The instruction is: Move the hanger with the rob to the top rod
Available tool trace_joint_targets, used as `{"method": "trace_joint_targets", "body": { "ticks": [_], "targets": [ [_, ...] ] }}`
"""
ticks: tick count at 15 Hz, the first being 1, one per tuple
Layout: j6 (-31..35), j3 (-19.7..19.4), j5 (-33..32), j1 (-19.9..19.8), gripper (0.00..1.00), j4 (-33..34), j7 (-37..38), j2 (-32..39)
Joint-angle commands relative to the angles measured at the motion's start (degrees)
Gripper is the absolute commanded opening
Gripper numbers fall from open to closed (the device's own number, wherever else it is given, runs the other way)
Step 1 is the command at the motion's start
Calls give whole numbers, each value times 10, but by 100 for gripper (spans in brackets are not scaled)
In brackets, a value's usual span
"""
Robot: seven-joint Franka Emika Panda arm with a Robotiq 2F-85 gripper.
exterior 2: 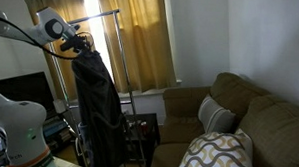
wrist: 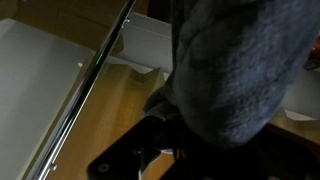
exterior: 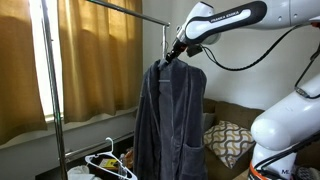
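The robot's gripper will next move up and outward and let go of the hanger on the top rod above and outward of it, since the robe's collar still hangs lower.
The long dark grey-blue robe (exterior: 170, 120) hangs straight down below my gripper (exterior: 176, 53) in both exterior views (exterior 2: 97, 102). Its hanger is almost wholly hidden inside the shoulders. The gripper (exterior 2: 77, 45) sits right at the collar and appears shut on the hanger's top. The top rod (exterior: 125, 9) is the shiny silver bar above the robe's shoulders, and it also shows in an exterior view (exterior 2: 102, 13). In the wrist view the robe's fabric (wrist: 235, 70) covers the dark jaws (wrist: 165, 152), and a shiny rack bar (wrist: 95, 70) runs diagonally beside it.
A bare white hanger hangs low by the rack's foot. Yellow curtains (exterior: 100, 60) hang behind the rack. A brown couch (exterior 2: 244, 107) with patterned pillows (exterior: 228, 140) stands beside it. The rack's vertical pole (exterior: 57, 140) is at the window side.
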Motion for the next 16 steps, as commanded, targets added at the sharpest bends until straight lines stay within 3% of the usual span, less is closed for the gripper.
{"method": "trace_joint_targets", "body": {
  "ticks": [1, 11, 12, 16],
  "targets": [
    [-31, 14, -45, -3, 3, 77, 11, -8],
    [-65, 15, -76, 6, 3, 286, -21, 84],
    [-66, 16, -71, 7, 11, 221, -6, 45],
    [-66, 15, -70, 6, 11, 265, -13, 84]
  ]
}}
